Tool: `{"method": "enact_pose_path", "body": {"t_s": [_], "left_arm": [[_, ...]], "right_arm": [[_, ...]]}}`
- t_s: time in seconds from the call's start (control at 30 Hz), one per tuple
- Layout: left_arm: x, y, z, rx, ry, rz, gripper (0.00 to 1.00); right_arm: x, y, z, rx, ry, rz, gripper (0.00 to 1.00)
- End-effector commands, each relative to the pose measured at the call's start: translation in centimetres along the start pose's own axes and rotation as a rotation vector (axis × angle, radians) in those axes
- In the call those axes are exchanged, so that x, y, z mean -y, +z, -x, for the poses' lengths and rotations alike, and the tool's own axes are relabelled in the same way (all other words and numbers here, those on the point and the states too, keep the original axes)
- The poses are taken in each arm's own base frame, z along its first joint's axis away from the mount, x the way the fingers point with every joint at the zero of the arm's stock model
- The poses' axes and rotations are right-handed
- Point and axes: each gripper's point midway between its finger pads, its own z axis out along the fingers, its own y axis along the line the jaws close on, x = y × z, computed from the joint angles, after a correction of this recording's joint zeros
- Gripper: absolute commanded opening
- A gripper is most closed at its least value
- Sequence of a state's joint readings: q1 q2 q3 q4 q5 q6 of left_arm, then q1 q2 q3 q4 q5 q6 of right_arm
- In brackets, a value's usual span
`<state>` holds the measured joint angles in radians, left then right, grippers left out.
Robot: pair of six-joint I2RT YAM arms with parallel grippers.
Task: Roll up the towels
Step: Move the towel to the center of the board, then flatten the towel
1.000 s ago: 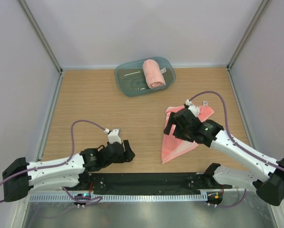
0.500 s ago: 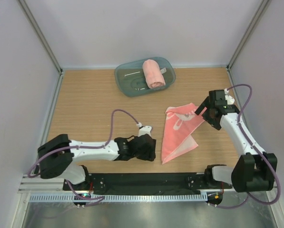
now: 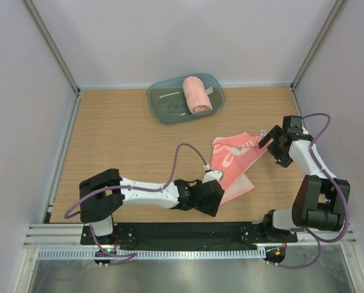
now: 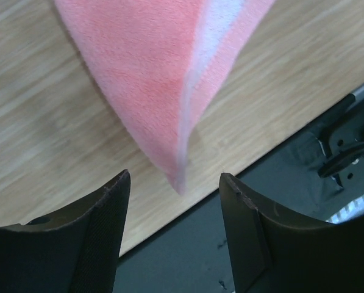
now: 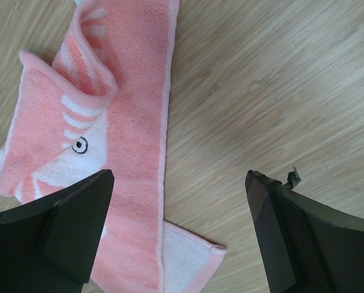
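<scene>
My right gripper comes down onto the towel's far corner [image 3: 269, 143] [image 5: 173, 3] by the white tag and closes there next, as it lies unheld below the spread fingers.
A pink towel [image 3: 238, 160] with a white animal print lies loosely folded on the wooden table. My left gripper [image 3: 214, 198] is open at the towel's near pointed tip; in the left wrist view the tip [image 4: 177, 168] hangs just ahead of the gap between the fingers [image 4: 96, 238], untouched. My right gripper [image 3: 271, 145] is open and empty at the towel's far right corner. In the right wrist view the towel [image 5: 130, 152] lies to the left, with a folded corner [image 5: 194, 262] between the spread fingers [image 5: 53, 226]. A rolled pink towel [image 3: 196, 93] lies in a grey-blue tub [image 3: 160, 105].
The tub stands at the back centre of the table. A black strip [image 3: 188, 232] runs along the table's near edge just in front of my left gripper; it also shows in the left wrist view [image 4: 188, 262]. Enclosure walls stand close on the left, right and back.
My left arm has swung right along the near edge up to the towel's near tip. My right arm has moved off the towel to its far right corner. The towel has not changed.
</scene>
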<state>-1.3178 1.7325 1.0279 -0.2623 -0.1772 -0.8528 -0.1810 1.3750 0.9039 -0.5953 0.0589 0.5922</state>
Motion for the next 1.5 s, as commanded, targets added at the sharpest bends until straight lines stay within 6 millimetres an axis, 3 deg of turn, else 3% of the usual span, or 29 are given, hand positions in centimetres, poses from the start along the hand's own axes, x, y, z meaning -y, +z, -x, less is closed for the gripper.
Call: {"method": "enact_pose_path", "body": {"t_s": [0.0,0.17,0.33,0.5,0.63,0.83,0.97,1.2,1.23,1.3,1.47], "left_arm": [[1.3,-1.3,1.1,0.047,0.078,0.047,0.62],[0.6,0.0,0.0,0.015,0.141,0.162,0.58],[-1.1,0.9,0.0,0.041,0.144,0.297,0.38],[-2.6,1.2,0.2,0.070,0.144,0.374,0.28],[-3.1,0.2,1.1,0.116,0.131,0.395,0.00],[-4.4,-2.5,1.2,0.159,0.094,0.384,0.00],[-5.3,-3.3,0.8,0.166,0.073,0.386,0.00],[-5.8,-3.6,0.4,0.164,0.064,0.384,0.00],[-6.0,-3.6,0.2,0.161,0.064,0.385,0.00],[-5.8,-4.0,0.5,0.172,0.056,0.371,0.00],[-6.5,-5.6,1.3,0.200,0.064,0.392,0.00]], "right_arm": [[-0.5,0.2,0.8,0.024,-0.022,0.032,0.97],[-0.2,0.8,0.9,0.017,-0.011,0.026,0.96],[0.2,1.4,1.4,0.005,0.019,0.025,0.94],[0.6,2.1,1.9,-0.014,0.069,0.034,0.91],[0.1,3.2,2.5,-0.010,0.103,0.047,0.85],[-0.5,5.9,3.4,-0.024,0.102,0.041,0.67],[-0.5,7.6,3.8,-0.028,0.104,0.019,0.62],[0.1,9.0,2.9,-0.057,0.093,0.001,0.42],[0.3,9.1,2.5,-0.064,0.093,0.004,0.26],[0.1,9.4,2.1,-0.081,0.088,0.021,0.03],[-1.1,8.3,0.9,-0.108,0.089,0.105,0.01]]}}
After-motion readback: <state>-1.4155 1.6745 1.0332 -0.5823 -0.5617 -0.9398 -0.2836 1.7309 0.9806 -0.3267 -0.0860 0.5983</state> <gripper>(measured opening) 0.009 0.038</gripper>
